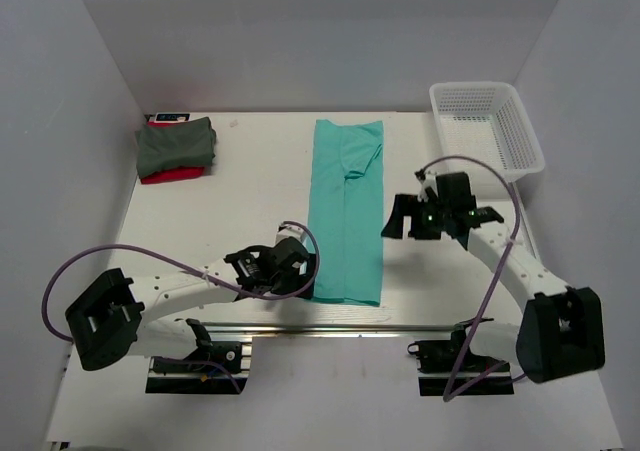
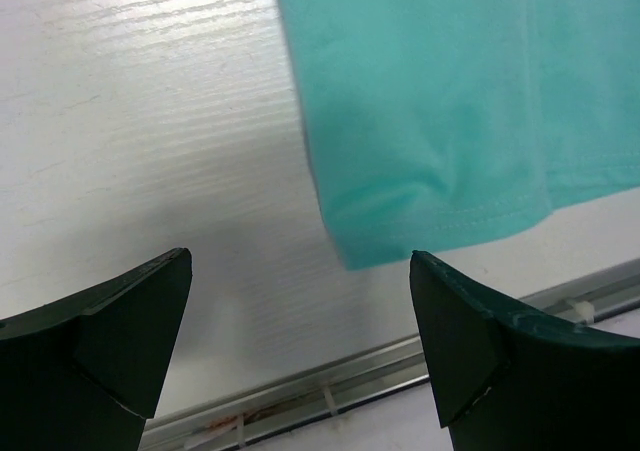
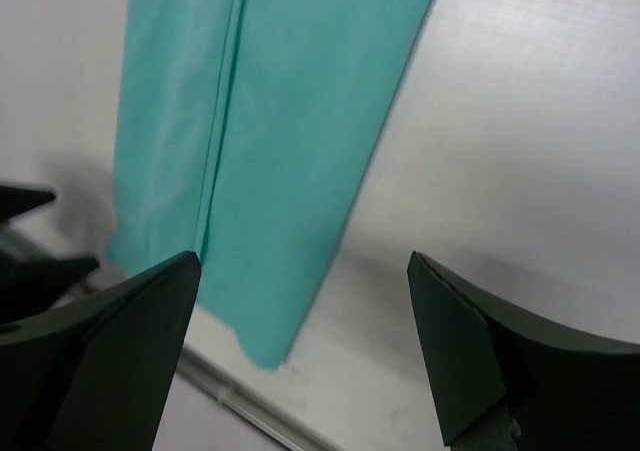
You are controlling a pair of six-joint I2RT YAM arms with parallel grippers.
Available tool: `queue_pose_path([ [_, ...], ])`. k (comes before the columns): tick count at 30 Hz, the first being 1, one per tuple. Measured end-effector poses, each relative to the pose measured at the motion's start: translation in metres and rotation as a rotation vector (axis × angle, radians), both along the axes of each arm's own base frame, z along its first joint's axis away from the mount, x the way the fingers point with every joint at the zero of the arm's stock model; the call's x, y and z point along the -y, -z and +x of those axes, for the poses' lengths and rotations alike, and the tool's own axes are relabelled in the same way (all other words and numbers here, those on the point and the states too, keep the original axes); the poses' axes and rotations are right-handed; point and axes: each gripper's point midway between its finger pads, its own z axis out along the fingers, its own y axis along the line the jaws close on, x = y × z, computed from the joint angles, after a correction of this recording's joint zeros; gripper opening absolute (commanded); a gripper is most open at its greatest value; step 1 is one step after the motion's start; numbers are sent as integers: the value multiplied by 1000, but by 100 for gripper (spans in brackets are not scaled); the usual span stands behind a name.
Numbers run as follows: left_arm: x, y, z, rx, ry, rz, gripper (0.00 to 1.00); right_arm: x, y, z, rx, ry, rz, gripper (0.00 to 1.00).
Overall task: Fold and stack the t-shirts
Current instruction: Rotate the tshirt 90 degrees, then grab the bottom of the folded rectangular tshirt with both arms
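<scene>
The teal t-shirt's free near corner (image 1: 376, 300) (image 3: 268, 351) is back and below, and my left gripper's fingers are on either side of the other near corner. I need to move my right gripper back and down onto the free corner next.
The teal t-shirt (image 1: 346, 211) lies flat on the white table, folded into a long narrow strip running from far to near. My left gripper (image 1: 298, 267) is open and empty with its fingers on either side of the strip's near left corner; that hemmed corner (image 2: 440, 211) shows in the left wrist view. My right gripper (image 1: 397, 218) is open and empty just right of the strip's middle, above the table; the strip (image 3: 270, 151) shows in the right wrist view. A dark grey-green shirt (image 1: 176, 143) lies folded on a red shirt (image 1: 170, 176) at the far left.
A white mesh basket (image 1: 486, 126) stands at the far right corner. A metal rail (image 1: 330, 328) runs along the table's near edge, also in the left wrist view (image 2: 400, 356). White walls enclose the table on three sides.
</scene>
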Motion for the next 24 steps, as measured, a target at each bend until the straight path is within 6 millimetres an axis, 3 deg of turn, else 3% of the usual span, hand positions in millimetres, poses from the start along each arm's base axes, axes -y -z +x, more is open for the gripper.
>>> queue_pose_path([
  [8, -3, 16, -1, -10, -8, -44, 97, -16, 71, -120, -284, -107, 163, 90],
  [11, 2, 20, -2, -24, 3, -60, 93, -26, 82, -151, -388, -152, 236, 90],
  [16, 18, 20, 0, -24, 33, -113, 80, -41, 79, -164, -429, -205, 295, 89],
  [19, 24, 21, 0, -29, 48, -132, 67, -44, 81, -166, -440, -207, 292, 76],
  [24, 34, 22, -4, -41, 89, -178, 65, -44, 88, -169, -466, -178, 280, 63],
])
